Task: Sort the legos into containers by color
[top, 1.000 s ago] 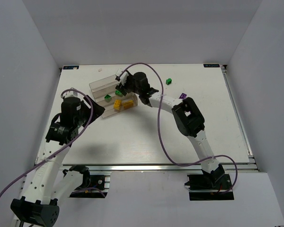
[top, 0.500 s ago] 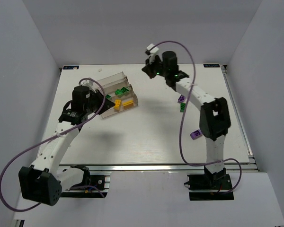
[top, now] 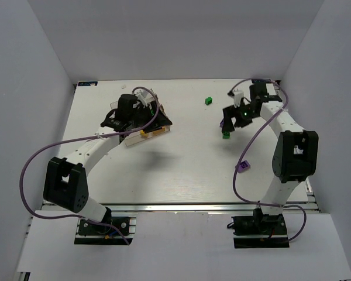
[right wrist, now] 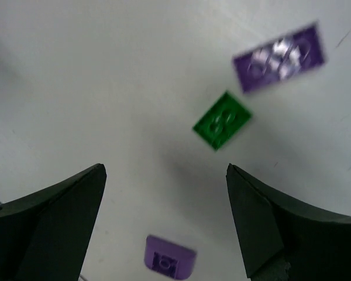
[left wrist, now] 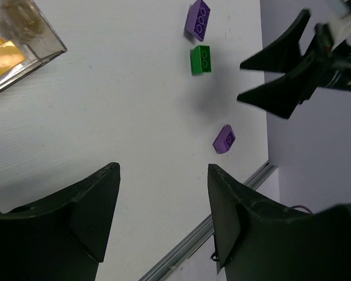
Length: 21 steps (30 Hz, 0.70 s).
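I need to turn my right gripper next and lower it astride the green brick's long sides to close. The green brick beside the long purple one sits skewed to my fingers.
My right gripper point(top: 228, 117) is open and empty, hovering over a green brick point(top: 226, 135) and a purple brick point(top: 222, 123) at the right of the table. In the right wrist view the open fingers point(right wrist: 58, 205) frame the green brick point(right wrist: 222, 120), the long purple brick point(right wrist: 279, 57) and a small purple brick point(right wrist: 169, 257). That small brick point(top: 243, 166) lies nearer the front. My left gripper point(top: 159, 117) is open and empty over the clear stepped tray point(top: 130, 139), hiding most of it. Yellow bricks point(top: 152, 131) show in its lowest step. Another green brick point(top: 208, 100) lies at the back.
The left wrist view looks across the table: the tray corner point(left wrist: 29, 35) with a yellow brick point(left wrist: 3, 55), the purple brick point(left wrist: 199, 19), the green brick point(left wrist: 200, 60), the small purple brick point(left wrist: 224, 139), the right gripper's fingers point(left wrist: 275, 96) and the table's metal edge point(left wrist: 181, 252).
My right gripper has swung from the back of the table to the right, down over the purple and green bricks. My left gripper has moved right, over the tray.
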Motion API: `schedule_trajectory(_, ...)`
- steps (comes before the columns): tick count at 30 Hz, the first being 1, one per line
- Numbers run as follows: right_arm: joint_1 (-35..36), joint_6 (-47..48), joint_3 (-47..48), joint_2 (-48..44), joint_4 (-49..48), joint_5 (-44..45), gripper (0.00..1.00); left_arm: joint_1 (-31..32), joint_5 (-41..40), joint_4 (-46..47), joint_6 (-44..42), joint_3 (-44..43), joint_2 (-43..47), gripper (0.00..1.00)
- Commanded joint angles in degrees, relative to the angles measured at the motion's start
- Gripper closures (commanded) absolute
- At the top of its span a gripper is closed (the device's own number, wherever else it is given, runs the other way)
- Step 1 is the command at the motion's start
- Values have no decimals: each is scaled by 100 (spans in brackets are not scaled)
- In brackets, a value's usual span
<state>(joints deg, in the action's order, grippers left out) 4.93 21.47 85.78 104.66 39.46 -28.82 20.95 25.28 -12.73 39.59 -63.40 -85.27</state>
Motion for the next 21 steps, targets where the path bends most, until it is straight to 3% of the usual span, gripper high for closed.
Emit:
schedule_trajectory(1,-18,366,-622,-656,783,429,12,189,135,262,-110,-243,-59,29)
schedule_trajectory(6,-71,1418,-1387,-1228,851,194,16,392,-31,245,-119,-217,-112,28)
schedule_trajectory(7,-97,2047,-1423,-1281,931,79,16,392,-75,245,-136,-174,-95,28)
schedule_trajectory(10,-176,2676,-1415,-1212,1213,-229,15,445,-137,236,-145,-112,-33,28)
schedule_trajectory(12,-220,2372,-1292,-1063,1091,-238,16,445,-181,227,-163,-68,-7,27)
schedule_trajectory(16,-291,250,-493,-272,616,16,18,445,-304,219,-154,-6,90,26)
schedule_trajectory(21,-186,-1020,-175,10,125,218,18,498,-357,166,-171,20,143,25)
